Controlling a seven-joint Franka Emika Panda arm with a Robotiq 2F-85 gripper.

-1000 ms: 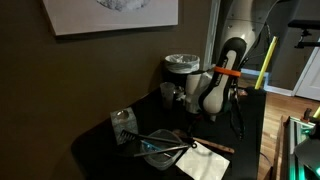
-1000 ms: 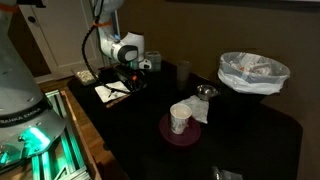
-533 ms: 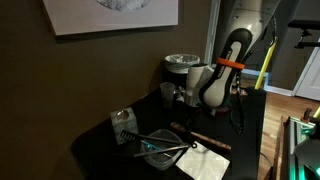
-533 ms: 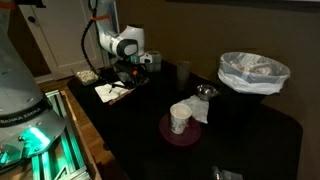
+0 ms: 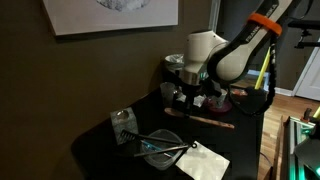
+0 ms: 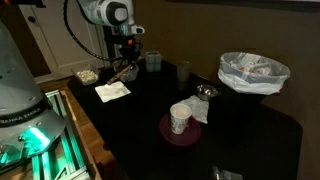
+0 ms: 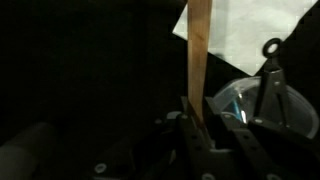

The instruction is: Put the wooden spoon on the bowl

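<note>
My gripper is higher than the clear bowl (image 5: 160,149), which sits below and to the left of it, so next it will move left and then down to release the spoon (image 5: 213,122) across that bowl.
My gripper (image 5: 197,103) is shut on the wooden spoon (image 5: 213,122) and holds it roughly level above the dark table. It shows in the other exterior view too, with the gripper (image 6: 127,63) over the spoon (image 6: 121,73). In the wrist view the reddish-brown handle (image 7: 200,50) runs up from between the fingers (image 7: 205,125). The clear glass bowl (image 5: 160,149) sits at the table's near corner, lower and to the left of the spoon, with thin metal utensils across it. It also shows in the wrist view (image 7: 240,100).
A white napkin (image 5: 205,161) lies beside the bowl. A grey lidded container (image 5: 182,66) and a dark cup (image 5: 167,93) stand at the back. A small patterned tissue box (image 5: 123,125) sits left. A white-lined bin (image 6: 253,70) and a white cup (image 6: 180,119) stand further along.
The arm has risen and swung away from the napkin, lifting the wooden spoon off the table with it. The bowl and napkin have not moved.
</note>
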